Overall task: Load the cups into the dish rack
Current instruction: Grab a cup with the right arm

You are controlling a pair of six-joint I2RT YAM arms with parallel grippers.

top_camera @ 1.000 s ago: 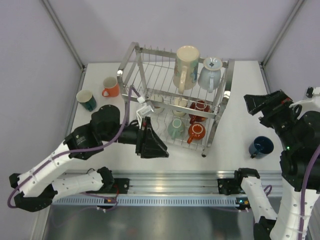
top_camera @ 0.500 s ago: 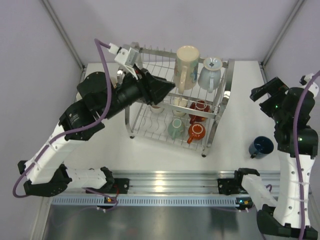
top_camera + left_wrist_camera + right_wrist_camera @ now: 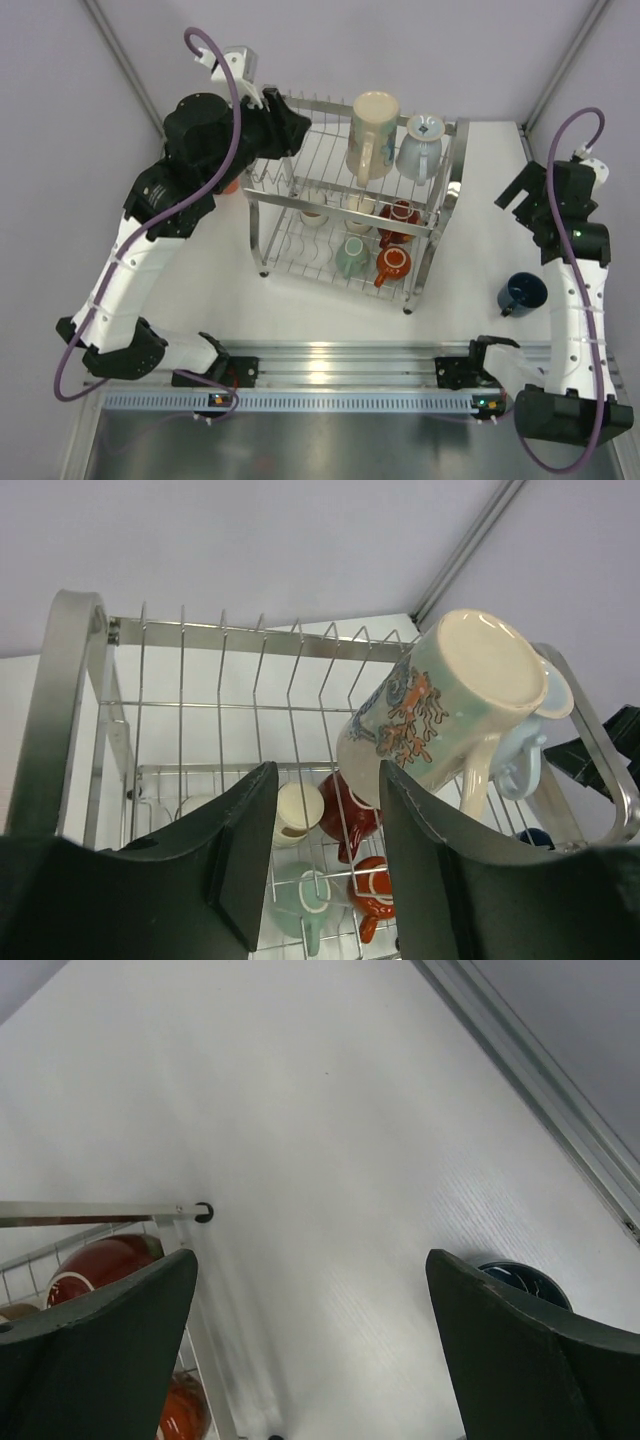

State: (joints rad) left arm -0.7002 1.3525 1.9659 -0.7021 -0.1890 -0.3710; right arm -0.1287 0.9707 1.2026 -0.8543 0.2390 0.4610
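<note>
My right gripper goes down next onto the navy cup's rim away from the rack, since that cup stands below it, to the right in the wrist view.
The dish rack (image 3: 443, 190) stands mid-table. Its top tier holds a printed mug (image 3: 372, 135) and a pale blue-grey cup (image 3: 420, 146). The lower tier holds cream (image 3: 357, 208), red (image 3: 401, 214), mint (image 3: 350, 257) and orange-red (image 3: 392, 265) cups. A navy cup (image 3: 522, 293) stands on the table at the right. My left gripper (image 3: 290, 128) is open and empty, high by the rack's top left corner. In the left wrist view it (image 3: 327, 770) faces the printed mug (image 3: 450, 710). My right gripper (image 3: 515, 195) is open and empty, above the table between rack and navy cup (image 3: 525, 1282).
My raised left arm (image 3: 170, 200) covers the table's far left. The enclosure's slanted corner posts (image 3: 125, 70) stand at both back corners. In the right wrist view the rack's foot (image 3: 205, 1212) and white table (image 3: 330, 1140) show.
My left arm has risen from low in front of the rack to its top left corner, covering the two cups at the left. My right arm has moved down and away from the camera.
</note>
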